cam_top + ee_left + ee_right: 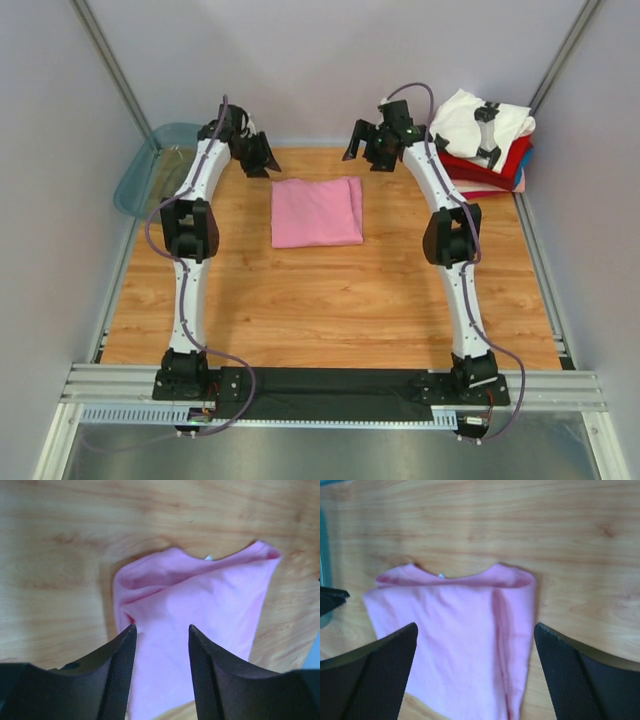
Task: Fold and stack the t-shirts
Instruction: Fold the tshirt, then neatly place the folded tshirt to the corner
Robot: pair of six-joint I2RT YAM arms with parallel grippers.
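Observation:
The robot's right gripper will next go down and back onto the fold line (352,203) (496,635) along the side of the pink t-shirt, because that line runs between the gripper's open fingers.
A pink t-shirt (317,211) lies folded into a rough rectangle on the wooden table, between the two arms. My left gripper (262,157) hovers above its far left corner, jaws open with nothing between them; below it the pink t-shirt (200,610) fills the left wrist view past my fingertips (127,635). My right gripper (363,141) hangs above the far right corner, jaws wide open and empty, over the pink t-shirt (460,640). A stack of folded t-shirts (485,145), white with black print on top, then red and blue, sits at the back right.
A clear teal plastic tray (150,165) stands at the back left, partly off the table edge. Grey walls close in the table on three sides. The arm bases (330,385) sit on a black rail at the near edge.

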